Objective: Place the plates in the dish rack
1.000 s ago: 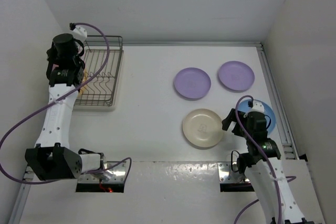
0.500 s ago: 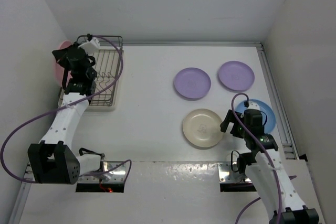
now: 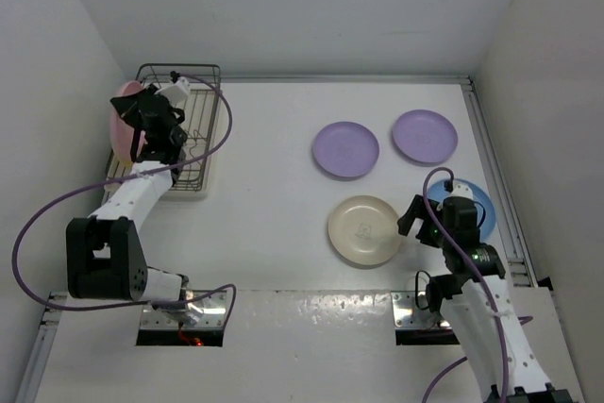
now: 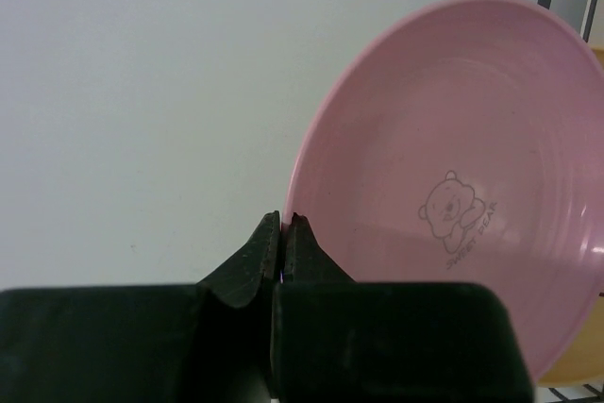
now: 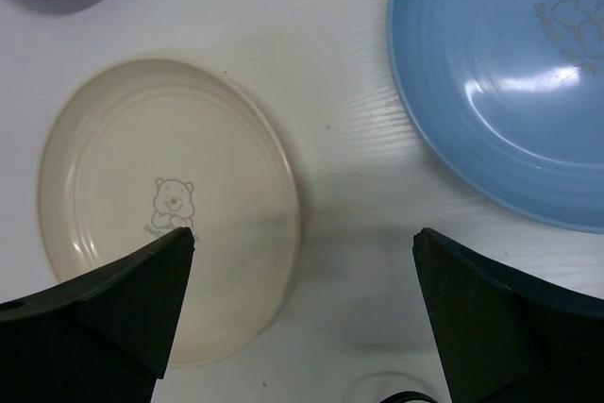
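The pink plate needs to go into the dish rack, so my left gripper should first move down before it opens.
My left gripper [image 3: 142, 127] is shut on the rim of the pink plate [image 3: 121, 123] and holds it on edge at the left side of the dish rack [image 3: 209, 129]. In the left wrist view the fingertips [image 4: 269, 233] pinch the pink plate [image 4: 453, 186] at its lower left rim. My right gripper [image 3: 415, 221] is open and empty, low over the table between the cream plate [image 3: 363, 230] and the light blue plate [image 3: 481, 207]. In the right wrist view the gripper [image 5: 300, 233] spans the cream plate's [image 5: 142, 195] right edge, with the light blue plate [image 5: 510, 92] beside it. Two lilac plates [image 3: 345, 149] [image 3: 425, 136] lie flat farther back.
A sliver of orange-yellow [image 4: 578, 373] shows below the pink plate; I cannot tell what it is. The left wall stands close behind the rack. A metal rail [image 3: 495, 186] runs along the table's right edge beside the blue plate.
My left wrist has turned and moved right and nearer, bringing the pink plate on edge into view at the rack's left side. The right gripper has barely moved.
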{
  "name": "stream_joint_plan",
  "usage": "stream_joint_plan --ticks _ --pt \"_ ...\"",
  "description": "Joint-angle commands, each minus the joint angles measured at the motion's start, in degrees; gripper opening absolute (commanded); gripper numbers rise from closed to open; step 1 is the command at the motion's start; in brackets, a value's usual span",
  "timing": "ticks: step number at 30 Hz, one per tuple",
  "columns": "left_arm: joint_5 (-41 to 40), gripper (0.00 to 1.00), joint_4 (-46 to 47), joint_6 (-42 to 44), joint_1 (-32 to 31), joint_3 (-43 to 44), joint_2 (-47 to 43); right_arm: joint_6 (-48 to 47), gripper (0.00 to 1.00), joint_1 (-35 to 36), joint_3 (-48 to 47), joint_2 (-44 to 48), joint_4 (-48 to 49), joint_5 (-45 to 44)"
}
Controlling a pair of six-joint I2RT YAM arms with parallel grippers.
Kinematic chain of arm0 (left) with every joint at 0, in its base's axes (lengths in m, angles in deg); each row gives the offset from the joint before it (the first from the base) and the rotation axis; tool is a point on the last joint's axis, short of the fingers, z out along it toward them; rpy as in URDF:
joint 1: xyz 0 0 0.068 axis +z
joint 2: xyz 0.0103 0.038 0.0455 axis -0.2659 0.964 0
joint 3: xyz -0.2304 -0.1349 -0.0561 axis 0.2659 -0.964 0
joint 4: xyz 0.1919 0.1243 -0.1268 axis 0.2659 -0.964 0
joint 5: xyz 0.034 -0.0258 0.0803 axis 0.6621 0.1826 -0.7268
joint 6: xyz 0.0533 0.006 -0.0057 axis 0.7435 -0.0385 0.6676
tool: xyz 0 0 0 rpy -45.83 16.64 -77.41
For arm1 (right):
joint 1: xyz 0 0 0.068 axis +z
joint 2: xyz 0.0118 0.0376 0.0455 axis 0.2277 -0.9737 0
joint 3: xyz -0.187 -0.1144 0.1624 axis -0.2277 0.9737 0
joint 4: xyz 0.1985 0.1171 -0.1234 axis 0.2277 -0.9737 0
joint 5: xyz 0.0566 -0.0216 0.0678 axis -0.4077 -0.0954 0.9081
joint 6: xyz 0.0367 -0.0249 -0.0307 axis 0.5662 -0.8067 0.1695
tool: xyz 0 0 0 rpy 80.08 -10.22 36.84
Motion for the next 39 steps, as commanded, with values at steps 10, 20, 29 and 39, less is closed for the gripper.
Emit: stream_joint_plan --ticks 10,20,29,39 --pt "-8.15 0.0 0.34 -12.26 -2.08 -3.12 2.96 5.0 0.99 -0.23 -7.12 3.08 -3.92 -6.54" --pt "-9.04 0.01 -9.74 -23.92 -1.03 -1.01 8.06 11.95 0.99 -0.67 -22.93 -23.62 -7.89 -9.17" --pt "-3.33 0.26 -28.05 -36.44 1.88 7.42 9.74 10.55 0.99 -2.25 -21.72 -28.74 -4.01 -5.14" --pt "-0.42 0.72 -36.32 -40.13 2.4 13.49 7.72 22.03 0.99 -9.01 -10.82 -24.62 0.29 -5.66"
